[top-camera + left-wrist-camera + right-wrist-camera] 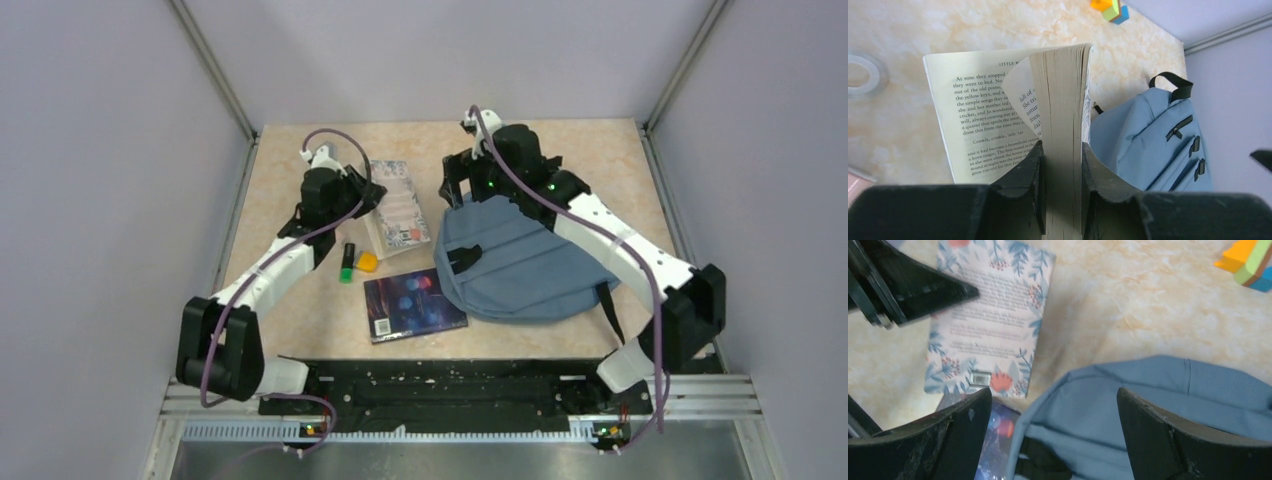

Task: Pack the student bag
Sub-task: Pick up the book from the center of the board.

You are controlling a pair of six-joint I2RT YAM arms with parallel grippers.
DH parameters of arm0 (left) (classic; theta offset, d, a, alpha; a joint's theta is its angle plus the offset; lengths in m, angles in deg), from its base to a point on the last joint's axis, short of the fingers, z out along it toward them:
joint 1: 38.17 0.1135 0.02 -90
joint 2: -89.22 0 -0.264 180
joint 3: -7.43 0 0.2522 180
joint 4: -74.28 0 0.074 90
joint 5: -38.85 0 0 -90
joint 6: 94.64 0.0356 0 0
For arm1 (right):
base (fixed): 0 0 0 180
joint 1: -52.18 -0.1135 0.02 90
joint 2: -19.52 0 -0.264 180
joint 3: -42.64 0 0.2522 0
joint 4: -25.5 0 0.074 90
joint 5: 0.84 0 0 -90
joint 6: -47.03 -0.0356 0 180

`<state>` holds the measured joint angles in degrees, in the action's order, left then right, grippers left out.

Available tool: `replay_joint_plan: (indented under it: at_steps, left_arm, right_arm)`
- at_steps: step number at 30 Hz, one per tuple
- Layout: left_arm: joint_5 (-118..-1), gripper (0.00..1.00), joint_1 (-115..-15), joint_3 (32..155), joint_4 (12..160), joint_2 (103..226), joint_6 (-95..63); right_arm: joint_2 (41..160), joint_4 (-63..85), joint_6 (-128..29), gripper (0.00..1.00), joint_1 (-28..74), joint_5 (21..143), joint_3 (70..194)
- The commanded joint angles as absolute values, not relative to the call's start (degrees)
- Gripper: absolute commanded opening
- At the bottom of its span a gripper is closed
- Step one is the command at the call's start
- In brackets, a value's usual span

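Observation:
My right gripper moves back and down onto the unheld edge of the bag (530,265) next, beside the black tab.
The student bag (530,265) is a grey-blue backpack lying flat at the right of the table, its black zippers showing in the left wrist view (1148,145). My left gripper (1062,147) is shut on a thick block of pages of a floral-covered paperback (400,205), which has fallen open with one printed page (973,115) lying flat. Left of the bag, the left gripper (368,200) sits at the book's left edge. My right gripper (1054,395) hangs open over the bag's top edge (1148,390), with nothing between its fingers (462,195).
A dark glossy book (413,305) lies in front of the paperback, touching the bag's left side. A green marker (347,262) and an orange block (367,262) sit beside it. A tape roll (863,75) lies left of the open page. Walls enclose three sides.

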<state>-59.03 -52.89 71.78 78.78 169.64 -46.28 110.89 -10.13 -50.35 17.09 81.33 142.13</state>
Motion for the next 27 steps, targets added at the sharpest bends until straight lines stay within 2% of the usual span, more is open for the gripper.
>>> replay_joint_plan:
  at_steps: [1, 7, 14, 27]
  left_arm:
    - [-54.3, 0.0, -52.9, 73.6, 77.1, 159.6, -44.1]
    - [-49.9, 0.0, -52.7, 75.2, 85.9, 151.1, -40.7]
    - [-50.7, 0.0, -52.1, 74.3, 91.7, 145.0, -40.8]
    - [-50.7, 0.0, -51.7, 70.9, 95.7, 137.0, -42.3]
  right_arm:
    - [102.7, -11.4, -46.2, 0.93, 9.7, 97.4, 133.7]
    - [99.2, -11.2, -47.6, 0.93, -0.5, 111.4, 124.3]
    - [105.9, -9.3, -50.6, 0.92, -11.3, 122.5, 121.1]
    - [118.9, -12.5, -54.8, 0.88, -13.0, 142.9, 123.1]
